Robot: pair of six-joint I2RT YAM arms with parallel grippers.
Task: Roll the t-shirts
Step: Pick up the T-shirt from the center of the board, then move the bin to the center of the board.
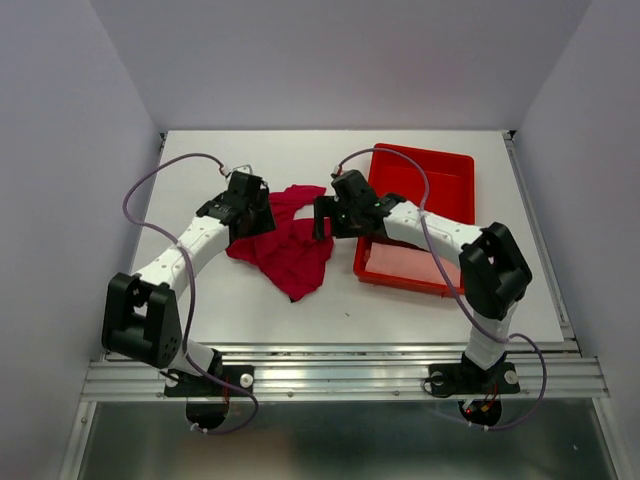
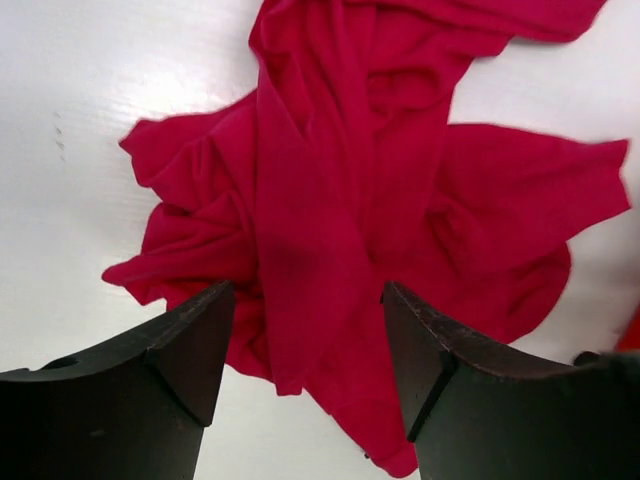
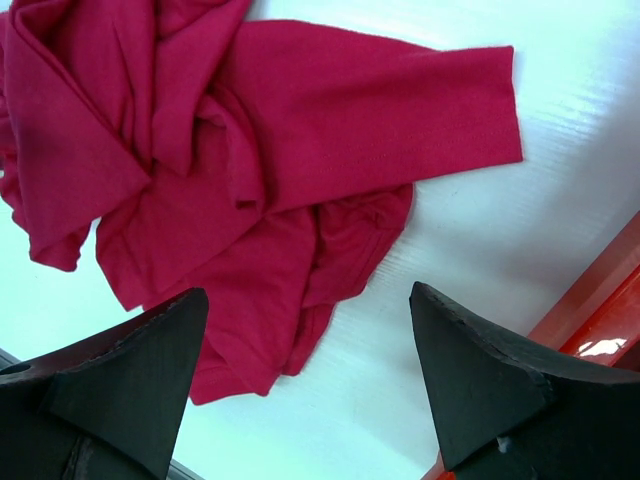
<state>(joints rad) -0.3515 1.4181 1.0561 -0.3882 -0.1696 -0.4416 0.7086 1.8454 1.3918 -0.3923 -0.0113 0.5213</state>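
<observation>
My right gripper pushes the red tray aside next, then comes down over the t-shirt's tray-side edge point(image 1: 325, 259) point(image 3: 338, 282) and closes, as the tray's edge crowds it.
A bright crimson t-shirt point(image 1: 292, 248) lies crumpled on the white table between the two arms. My left gripper point(image 1: 258, 218) hovers over its left part. In the left wrist view this gripper point(image 2: 308, 295) is open, and a long fold of the t-shirt point(image 2: 340, 200) runs between the fingers below them. My right gripper point(image 1: 323, 220) stands over the shirt's right edge. Its wrist view shows it point(image 3: 308, 295) open, with the t-shirt point(image 3: 250, 150) under the left finger and bare table under the right. A pale pink t-shirt point(image 1: 405, 262) lies in the tray.
A red plastic tray point(image 1: 420, 152) stands right of the shirt, under the right forearm; its edge point(image 3: 600, 300) shows close to the right finger. White walls enclose the table on three sides. The metal rail point(image 1: 340, 375) runs along the near edge.
</observation>
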